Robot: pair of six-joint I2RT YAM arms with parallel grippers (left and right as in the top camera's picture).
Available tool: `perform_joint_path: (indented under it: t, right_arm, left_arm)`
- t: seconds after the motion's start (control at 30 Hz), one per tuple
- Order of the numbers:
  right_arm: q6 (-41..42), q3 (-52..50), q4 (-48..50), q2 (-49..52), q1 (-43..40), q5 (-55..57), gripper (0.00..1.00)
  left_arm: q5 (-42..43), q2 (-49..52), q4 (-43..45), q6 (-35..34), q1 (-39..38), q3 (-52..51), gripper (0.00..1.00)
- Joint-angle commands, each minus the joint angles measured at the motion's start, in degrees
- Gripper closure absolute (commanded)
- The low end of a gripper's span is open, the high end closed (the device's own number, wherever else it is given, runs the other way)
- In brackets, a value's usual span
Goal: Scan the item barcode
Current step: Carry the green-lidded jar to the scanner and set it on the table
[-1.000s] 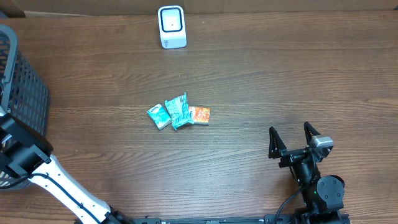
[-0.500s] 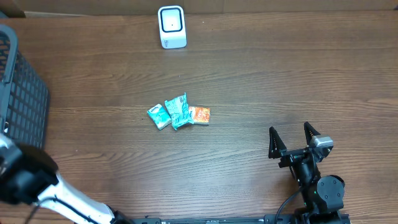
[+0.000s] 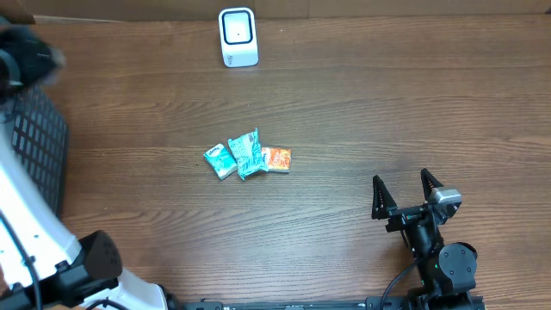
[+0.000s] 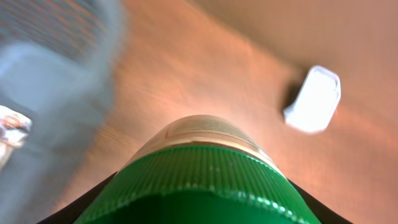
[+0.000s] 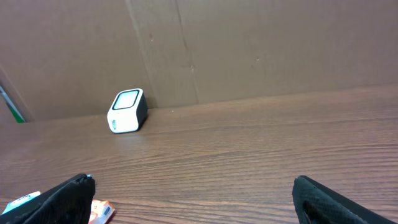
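The table (image 3: 177, 152) has room on the empty wood beside the teal packets. Next, I need to swing my left gripper away from the basket and lower the container there.
A container with a green ribbed cap (image 4: 199, 180) and a pale body fills the bottom of the left wrist view. My left gripper (image 4: 199, 208) is shut on it, a dark finger showing at each side. From overhead the left gripper (image 3: 21, 62) is a dark blur at the far left, above the basket, and the container cannot be made out. The white barcode scanner (image 3: 238, 37) stands at the table's back edge; it also shows as a blurred white scanner (image 4: 314, 99) and a small scanner (image 5: 127, 111). My right gripper (image 3: 405, 194) rests open and empty at the front right.
A dark mesh basket (image 3: 39, 146) stands at the left edge, a grey blur of basket wall (image 4: 56, 74) in the left wrist view. Two teal packets (image 3: 237, 157) and an orange packet (image 3: 276, 158) lie together mid-table. A cardboard wall (image 5: 249, 43) backs the table.
My left arm has swung from the lower left up to the top left, above the basket, moving fast enough to blur. The right arm and the packets have not moved.
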Motion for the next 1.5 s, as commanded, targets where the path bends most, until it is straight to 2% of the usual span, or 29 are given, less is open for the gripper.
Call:
perform_joint_path:
  t: [0.0, 0.1, 0.17, 0.3, 0.43, 0.8, 1.13, 1.47]
  right_arm:
    - [-0.2, -0.6, 0.2, -0.4, -0.1, 0.4, 0.0]
    - [-0.2, -0.6, 0.2, -0.4, -0.1, 0.4, 0.0]
    - [-0.2, -0.6, 0.2, -0.4, -0.1, 0.4, 0.0]
    - [-0.2, -0.6, 0.2, -0.4, -0.1, 0.4, 0.0]
    - [-0.2, -0.6, 0.2, -0.4, -0.1, 0.4, 0.0]
    - [-0.2, -0.6, 0.2, -0.4, -0.1, 0.4, 0.0]
    - [-0.2, -0.6, 0.2, -0.4, -0.1, 0.4, 0.0]
    - [-0.2, -0.6, 0.2, -0.4, -0.1, 0.4, 0.0]
  left_arm:
    - [-2.3, 3.0, -4.0, 2.7, -7.6, 0.3, 0.43]
    - [-8.3, 8.1, -6.9, 2.7, -15.6, 0.3, 0.43]
    - [-9.4, 11.1, -7.8, 2.7, -18.9, 0.3, 0.43]
    - [-10.6, 17.5, -8.5, 2.3, -24.1, 0.3, 0.43]
    - [-15.4, 25.1, -8.3, -1.6, -28.0, 0.3, 0.42]
    - [-16.1, 38.0, -6.0, -6.4, -30.3, 0.3, 0.42]
    - [-16.1, 39.0, -2.4, -8.1, -30.4, -2.5, 0.41]
    - [-15.7, 39.0, 3.9, -9.8, -30.4, -11.3, 0.37]
